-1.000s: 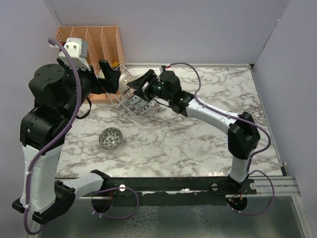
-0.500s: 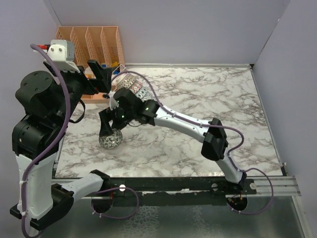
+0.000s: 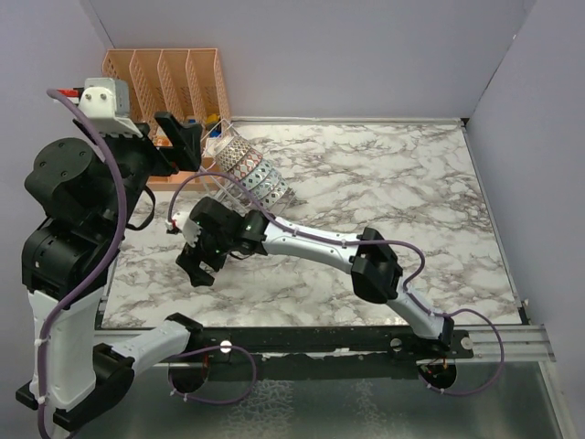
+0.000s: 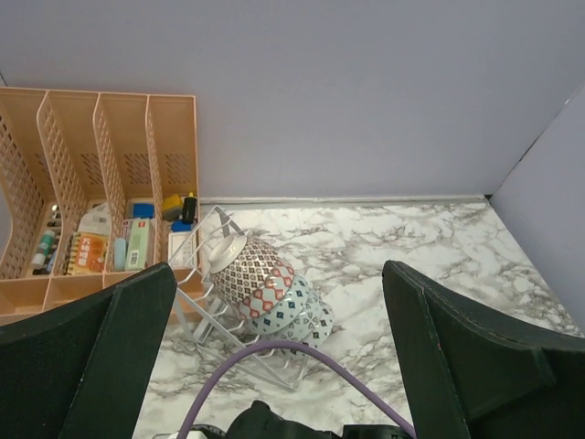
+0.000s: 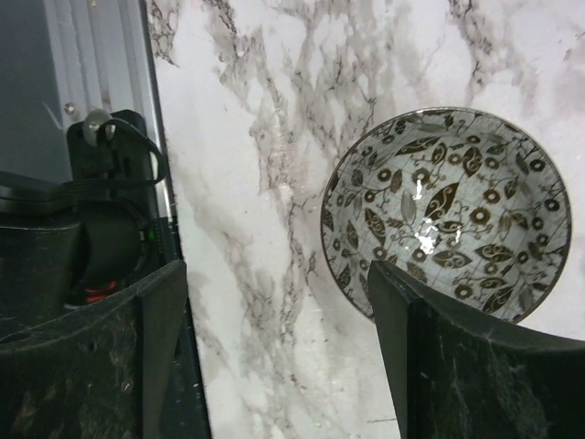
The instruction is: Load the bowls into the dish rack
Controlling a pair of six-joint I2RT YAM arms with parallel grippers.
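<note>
My right gripper has one finger closer to the bowl's near rim (image 5: 328,251). Next it will move down and to the right in the wrist view, so that its fingers go on both sides of that rim.
A grey-black bowl (image 5: 448,206) with a leaf pattern lies open side up on the marble table near its front-left edge. My right gripper (image 5: 279,338) hangs open just above it, with one finger (image 5: 475,366) over the bowl's near rim and the other over bare table. In the top view the right gripper (image 3: 196,265) hides this bowl. Several patterned bowls (image 3: 249,169) stand nested on edge in the clear dish rack (image 4: 215,315), also in the left wrist view (image 4: 270,293). My left gripper (image 3: 183,144) is open and empty, held high over the rack's left end.
An orange perforated desk organiser (image 3: 169,78) with small items stands in the back-left corner, just left of the rack. The table's front edge and black rail (image 5: 110,183) lie close to the grey bowl. My right arm (image 3: 311,242) stretches across the middle of the table.
My right arm has swung from the rack down to the front left and now covers the grey-black bowl. My left arm has moved a little to the left.
</note>
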